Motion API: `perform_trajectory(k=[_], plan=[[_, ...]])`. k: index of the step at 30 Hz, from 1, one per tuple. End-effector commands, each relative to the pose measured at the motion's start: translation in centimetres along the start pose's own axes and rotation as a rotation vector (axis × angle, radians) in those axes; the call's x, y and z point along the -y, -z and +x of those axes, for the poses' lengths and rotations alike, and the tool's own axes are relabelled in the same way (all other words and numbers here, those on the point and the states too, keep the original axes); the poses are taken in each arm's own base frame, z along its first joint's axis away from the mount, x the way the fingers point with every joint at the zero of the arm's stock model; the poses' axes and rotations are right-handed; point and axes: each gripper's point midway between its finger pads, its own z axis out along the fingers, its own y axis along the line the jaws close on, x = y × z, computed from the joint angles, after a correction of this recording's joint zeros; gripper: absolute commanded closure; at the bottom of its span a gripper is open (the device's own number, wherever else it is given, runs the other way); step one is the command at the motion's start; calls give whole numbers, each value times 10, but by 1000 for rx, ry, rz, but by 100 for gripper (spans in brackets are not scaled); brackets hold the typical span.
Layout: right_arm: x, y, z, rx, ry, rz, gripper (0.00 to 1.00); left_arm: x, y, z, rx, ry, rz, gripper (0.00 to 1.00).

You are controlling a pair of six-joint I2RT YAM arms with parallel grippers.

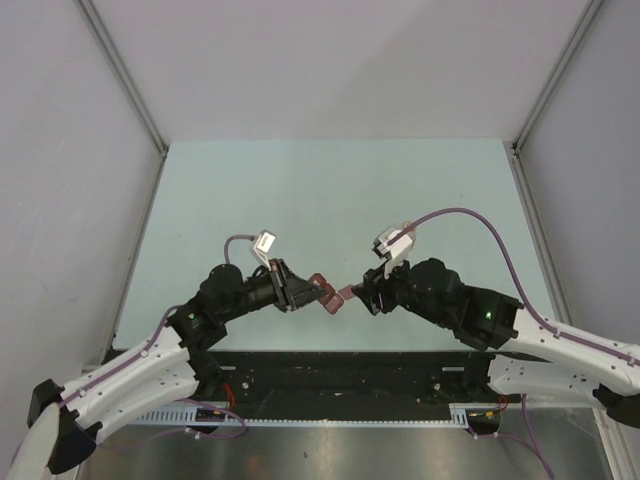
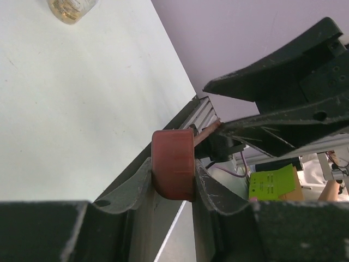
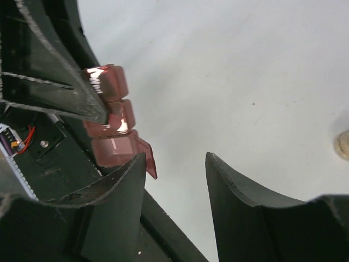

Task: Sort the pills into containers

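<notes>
My left gripper will next lower the dark red pill box onto the bare tabletop and let go of it there, because that clear spot is below the gripper.
My left gripper is shut on the dark red pill box and holds it above the table's near edge. In the left wrist view the box sits end-on between the fingers of the left gripper. In the right wrist view the box shows three compartments in a row, and the nearest lid stands open. My right gripper is open, and its left finger is right beside that lid. It faces the box in the top view. No pills are visible.
A small clear round bottle stands on the pale green table farther out. Part of the bottle shows at the right edge of the right wrist view. The table's dark front rail runs below the box.
</notes>
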Motion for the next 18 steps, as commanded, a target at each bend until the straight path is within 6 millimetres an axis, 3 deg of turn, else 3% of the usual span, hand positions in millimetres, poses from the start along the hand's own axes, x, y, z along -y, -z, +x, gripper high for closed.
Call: perform_trajectory(k=[1,9,12,18], plan=[[20,3,-5,4,-30,88,47,13,6,-2,6,-38,57,100],[24,-16,23,-75,-34,111,47,19,10,-2,7,-53,82,100],[24,-19,24,-73,-46,106,47,19,11,-1,7,-61,84,99],[33,0,2,17,-80,131,46,3,10,-4,49,-124,36,100]])
